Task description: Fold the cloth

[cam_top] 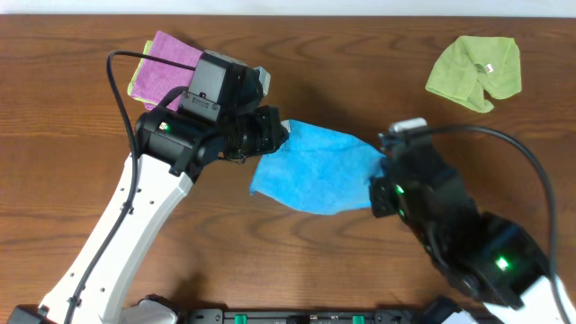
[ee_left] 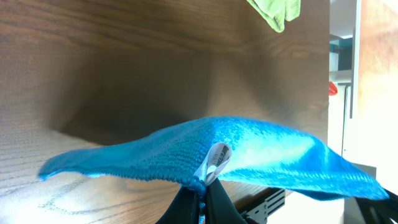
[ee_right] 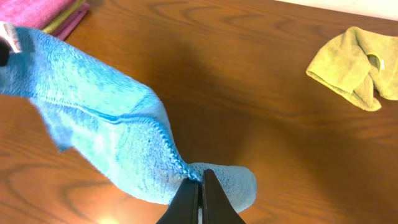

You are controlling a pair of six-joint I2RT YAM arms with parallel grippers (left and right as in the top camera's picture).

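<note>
The left gripper should next move outward and down to the bare wood beyond the cloth (cam_top: 286, 101) (ee_left: 158, 84) and release the tagged edge, because that wood is outward of and below the gripper.
The sky-blue cloth (cam_top: 315, 168) hangs stretched between my two grippers above the middle of the table. My left gripper (cam_top: 281, 135) is shut on its left edge, right at the small white tag (ee_left: 214, 163). In the left wrist view the cloth (ee_left: 249, 152) spreads out above the wood. My right gripper (cam_top: 382, 171) is shut on the cloth's right corner. In the right wrist view the fingers (ee_right: 200, 180) pinch the hem and the cloth (ee_right: 93, 118) sags away to the left.
A lime-green cloth (cam_top: 474, 72) lies crumpled at the far right; it also shows in the right wrist view (ee_right: 354, 71). A folded purple cloth (cam_top: 166, 67) on a yellow-green one lies at the far left, behind my left arm.
</note>
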